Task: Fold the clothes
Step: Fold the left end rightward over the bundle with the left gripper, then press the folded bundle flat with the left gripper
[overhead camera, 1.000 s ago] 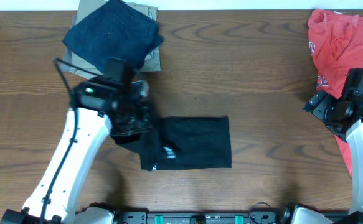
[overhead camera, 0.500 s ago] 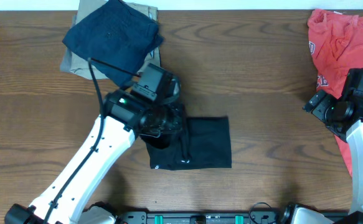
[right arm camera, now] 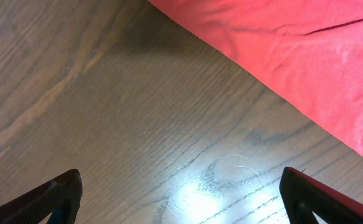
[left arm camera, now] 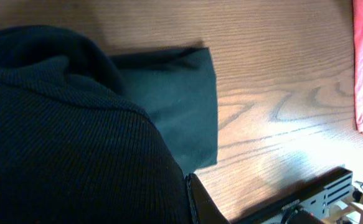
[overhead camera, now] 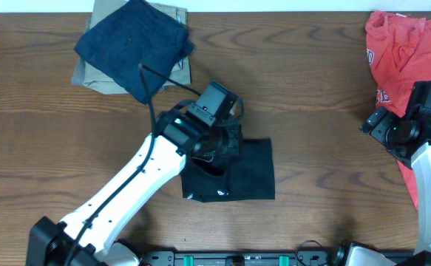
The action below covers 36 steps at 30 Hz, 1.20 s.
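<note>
My left gripper lowers the held fold across the black T-shirt's flat part next, toward the black T-shirt's edge nearer the red shirt.
The black T-shirt lies partly folded at the table's front middle. My left gripper is over its left part, shut on a fold of the black cloth that it holds above the rest. In the left wrist view the held black cloth fills the left side and the flat part of the shirt lies beyond it. My right gripper is open and empty at the right edge; the right wrist view shows its fingertips wide apart over bare wood.
A navy folded garment lies on a grey folded garment at the back left. A red shirt lies crumpled at the back right and also shows in the right wrist view. The table is dark wood.
My left gripper has moved right, carrying the shirt's left part over the rest, so the shirt's outline is narrower. The right arm has not moved.
</note>
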Motion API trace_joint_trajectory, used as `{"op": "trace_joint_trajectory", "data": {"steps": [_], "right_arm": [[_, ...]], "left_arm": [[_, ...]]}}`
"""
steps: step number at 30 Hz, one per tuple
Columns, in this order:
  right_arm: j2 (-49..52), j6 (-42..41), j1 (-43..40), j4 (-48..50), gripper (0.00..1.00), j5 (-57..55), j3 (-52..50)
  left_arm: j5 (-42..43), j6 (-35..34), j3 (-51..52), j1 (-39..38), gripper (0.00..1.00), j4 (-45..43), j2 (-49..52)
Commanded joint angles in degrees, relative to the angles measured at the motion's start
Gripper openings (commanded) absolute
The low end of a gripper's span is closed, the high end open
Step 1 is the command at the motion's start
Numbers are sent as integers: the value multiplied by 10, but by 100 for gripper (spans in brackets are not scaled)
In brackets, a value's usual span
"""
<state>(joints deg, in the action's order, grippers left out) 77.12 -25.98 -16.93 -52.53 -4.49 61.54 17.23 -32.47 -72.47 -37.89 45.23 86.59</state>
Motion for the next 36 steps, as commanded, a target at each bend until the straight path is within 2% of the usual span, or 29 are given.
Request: {"op": "trace_joint_trajectory", "data": {"steps": [1, 11, 19, 26, 36], "right_arm": [[-5, 3, -3, 0, 99, 0, 3], [-5, 3, -3, 0, 99, 0, 3], [-5, 3, -3, 0, 99, 0, 3], [-5, 3, -3, 0, 99, 0, 3], [-5, 3, -3, 0, 99, 0, 3]], "left_arm": [[-15, -6, -8, -15, 6, -22, 5], [-40, -7, -5, -56, 6, -44, 17], [-39, -43, -2, -60, 6, -54, 73], [-13, -47, -2, -60, 10, -81, 122], [4, -48, -2, -66, 11, -116, 128]]}}
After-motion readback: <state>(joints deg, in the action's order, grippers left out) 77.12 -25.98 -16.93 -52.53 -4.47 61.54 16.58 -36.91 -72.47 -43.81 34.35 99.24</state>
